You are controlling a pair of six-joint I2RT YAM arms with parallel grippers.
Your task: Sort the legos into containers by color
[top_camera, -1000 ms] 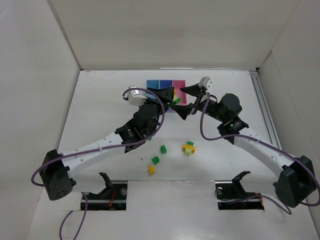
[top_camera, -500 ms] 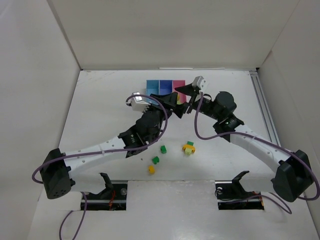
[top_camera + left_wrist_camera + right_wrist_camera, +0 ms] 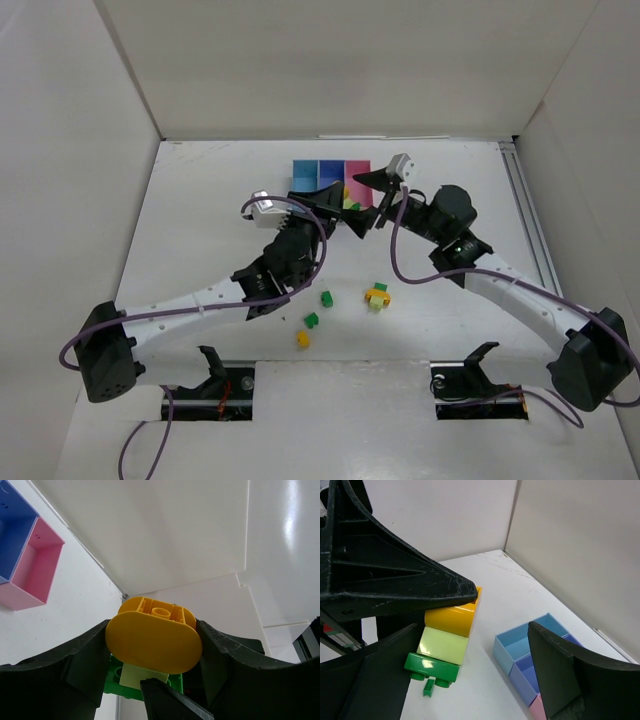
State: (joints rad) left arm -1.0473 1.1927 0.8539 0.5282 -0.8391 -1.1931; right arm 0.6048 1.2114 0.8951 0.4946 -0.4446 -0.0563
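I will next swing my sideways left gripper to the light blue container, below it and left in the top view, then tip down and let go of the yellow-orange brick (image 3: 152, 640).
My left gripper (image 3: 333, 207) (image 3: 152, 647) is shut on a stack of three legos held just in front of the containers: a yellow-orange brick (image 3: 152, 640) (image 3: 451, 617), a lime brick (image 3: 442, 646) and a dark green brick (image 3: 432, 667). My right gripper (image 3: 368, 200) (image 3: 470, 680) is open, with the stack between its fingers, close to its left finger (image 3: 370, 690). The containers are light blue (image 3: 305, 172) (image 3: 527, 642), periwinkle (image 3: 330, 170) (image 3: 12, 525) and pink (image 3: 357, 170) (image 3: 35, 570). A tiny green piece (image 3: 427, 690) shows just below the stack.
Loose legos lie on the table nearer the arm bases: two dark green bricks (image 3: 326, 298) (image 3: 311, 320), a yellow-orange one (image 3: 303, 339) and a yellow and green cluster (image 3: 377, 294). White walls enclose the table on the left, back and right.
Both grippers have moved slightly left in front of the containers. The right gripper has moved left to the stack held by the left gripper.
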